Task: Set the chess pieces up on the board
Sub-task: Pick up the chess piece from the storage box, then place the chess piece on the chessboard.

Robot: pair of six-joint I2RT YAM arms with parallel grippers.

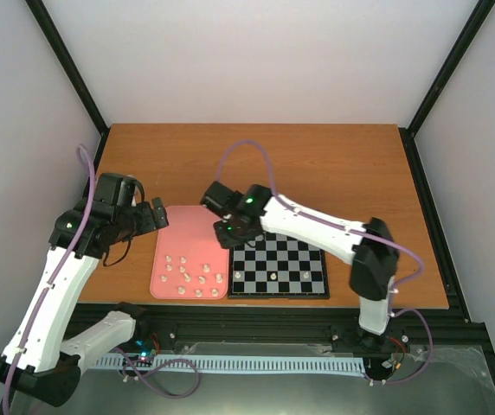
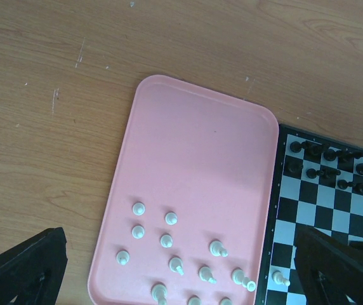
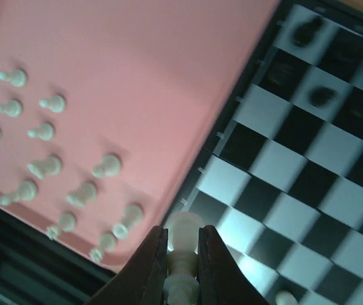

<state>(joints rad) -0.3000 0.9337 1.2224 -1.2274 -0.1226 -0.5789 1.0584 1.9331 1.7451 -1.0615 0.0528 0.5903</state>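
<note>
I will next move my right gripper back across the board, past the middle white piece, and then down onto the near row's dark square [image 1: 285, 287], because that square is empty.
My right gripper [image 3: 183, 232] is shut on a cream-white chess piece [image 3: 183, 223], which stands upright between the fingers above the board's far-left part by the tray's edge. From above, that gripper [image 1: 230, 232] hangs over the board's [image 1: 279, 259] far-left part. Black pieces [image 2: 324, 154] fill the board's far rows. Three white pieces [image 1: 273, 275] stand on its near rows. Several more white pieces [image 2: 166, 240] lie on the pink tray [image 2: 200, 146]. My left gripper [image 1: 148, 216] hovers open beside the tray's far-left corner, holding nothing.
The pink tray [image 1: 187, 229] lies right against the board's left side. Wooden table [image 1: 317, 164] stretches behind both. A black frame rail [image 1: 256, 324] runs along the near edge, and white enclosure walls stand around.
</note>
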